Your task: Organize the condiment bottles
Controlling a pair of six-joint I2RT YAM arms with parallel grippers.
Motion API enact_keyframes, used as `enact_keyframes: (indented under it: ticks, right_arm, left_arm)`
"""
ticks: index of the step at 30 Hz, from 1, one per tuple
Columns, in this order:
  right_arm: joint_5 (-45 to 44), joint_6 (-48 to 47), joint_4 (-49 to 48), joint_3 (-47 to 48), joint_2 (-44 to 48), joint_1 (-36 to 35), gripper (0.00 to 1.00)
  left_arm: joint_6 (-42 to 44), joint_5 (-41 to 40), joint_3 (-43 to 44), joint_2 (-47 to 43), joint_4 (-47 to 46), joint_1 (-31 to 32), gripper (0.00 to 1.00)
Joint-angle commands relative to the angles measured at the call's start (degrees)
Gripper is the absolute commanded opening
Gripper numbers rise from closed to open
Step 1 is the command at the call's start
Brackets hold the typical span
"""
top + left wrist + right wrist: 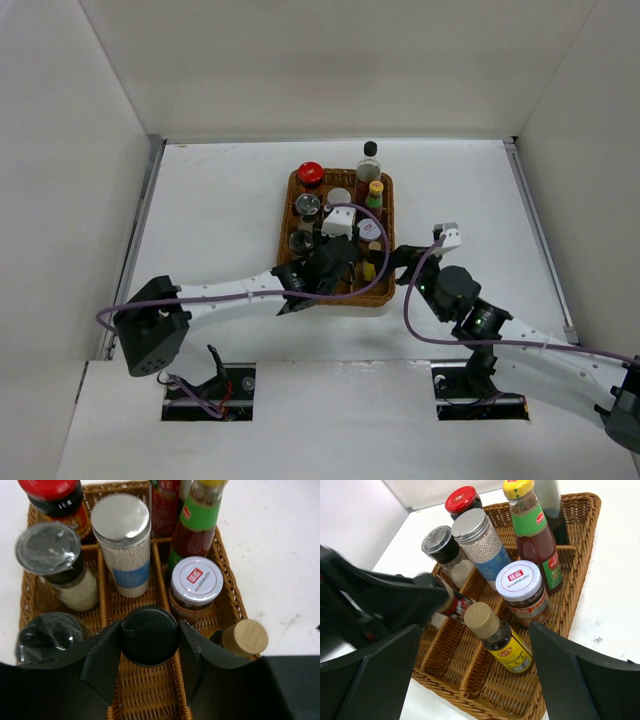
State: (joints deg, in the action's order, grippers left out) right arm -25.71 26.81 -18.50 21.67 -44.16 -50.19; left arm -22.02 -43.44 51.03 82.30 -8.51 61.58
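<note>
My left gripper will next lower the black-capped bottle (150, 636) straight down into the tray's middle lane (147, 692), between its woven dividers, because that lane is empty below the cap.
My left gripper (150, 645) is shut on a black-capped bottle (150, 636) and holds it over the middle lane of the wicker tray (290, 215); this bottle's red label shows in the right wrist view (457, 605). My right gripper (476, 630) is open and empty at the tray's near right corner (405, 262), facing a tan-capped soy bottle (492, 632) that leans in the tray. A red-lidded jar (52, 495), a silver-capped shaker (121, 540), a clear-capped grinder (50, 555), a white-lidded jar (196, 582) and a yellow-capped sauce bottle (530, 525) stand in the tray.
A dark-capped clear bottle (370, 160) stands at the tray's far edge. A dark round cap (47, 635) sits in the tray's near left lane. White walls enclose the table on the left, back and right.
</note>
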Motion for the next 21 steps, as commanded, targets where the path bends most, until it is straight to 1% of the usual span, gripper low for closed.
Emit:
enact_keyframes:
  ticks: [1,8,14,21]
  right_arm:
    - [-1.0,0.2,-3.0,0.2,0.5,0.6,0.96]
    - [-1.0,0.4,-2.9,0.3,0.0,0.8,0.96]
    - [-0.8,0.4,-2.9,0.3,0.0,1.0,0.96]
    - [-0.5,0.5,-2.9,0.5,-0.5,1.2,0.96]
  left_arm:
    - [-2.0,0.5,-2.0,1.5,-6.6,-0.9,0.40]
    - [-5.0,1.9,-4.2,6.4,-9.0,-2.7,0.41]
    - [-6.2,2.5,-4.0,8.8,-8.6,-3.2,0.45]
    - [-7.6,2.6,-4.5,8.5,-8.2,-3.4,0.60]
